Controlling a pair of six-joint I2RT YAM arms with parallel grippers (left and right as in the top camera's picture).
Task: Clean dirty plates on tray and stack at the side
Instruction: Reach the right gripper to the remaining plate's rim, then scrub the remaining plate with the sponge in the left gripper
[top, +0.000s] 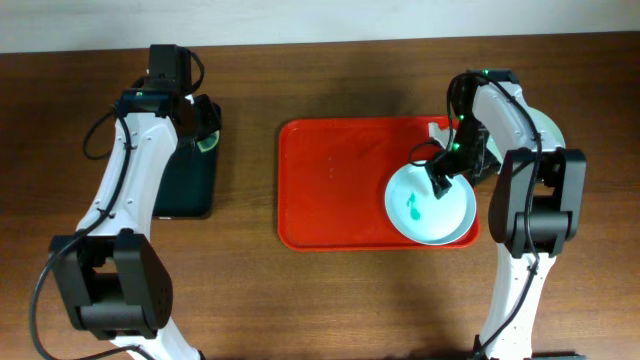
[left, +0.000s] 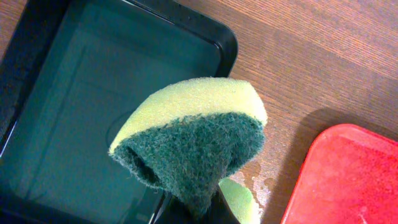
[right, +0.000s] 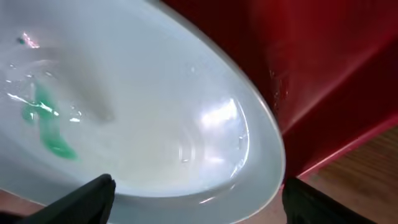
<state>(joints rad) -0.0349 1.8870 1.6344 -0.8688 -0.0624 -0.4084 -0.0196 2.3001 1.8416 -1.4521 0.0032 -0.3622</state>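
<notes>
The open fingers of the robot's right gripper already straddle the plate's rim by the tray's side (top: 470, 194) (right: 278, 167) just below, so they should next go down over it and close.
A pale plate (top: 425, 212) with a teal smear (top: 413, 205) lies in the right front corner of the red tray (top: 330, 180). My right gripper (top: 440, 183) hangs just over its far rim. In the right wrist view the open fingers (right: 198, 186) straddle the rim of the plate (right: 137, 112), with the smear (right: 50, 124) at the left and the tray (right: 311, 62) behind. Another pale plate (top: 548, 128) lies on the table right of the tray, mostly hidden by the right arm. My left gripper (top: 205, 135) is shut on a yellow and green sponge (left: 193, 137).
A black tray (top: 185, 185) holding water lies left of the red tray, under the sponge; it also shows in the left wrist view (left: 74, 112). Water drops wet the wood between the trays (left: 267, 177). The red tray's corner (left: 348, 180) shows at the right.
</notes>
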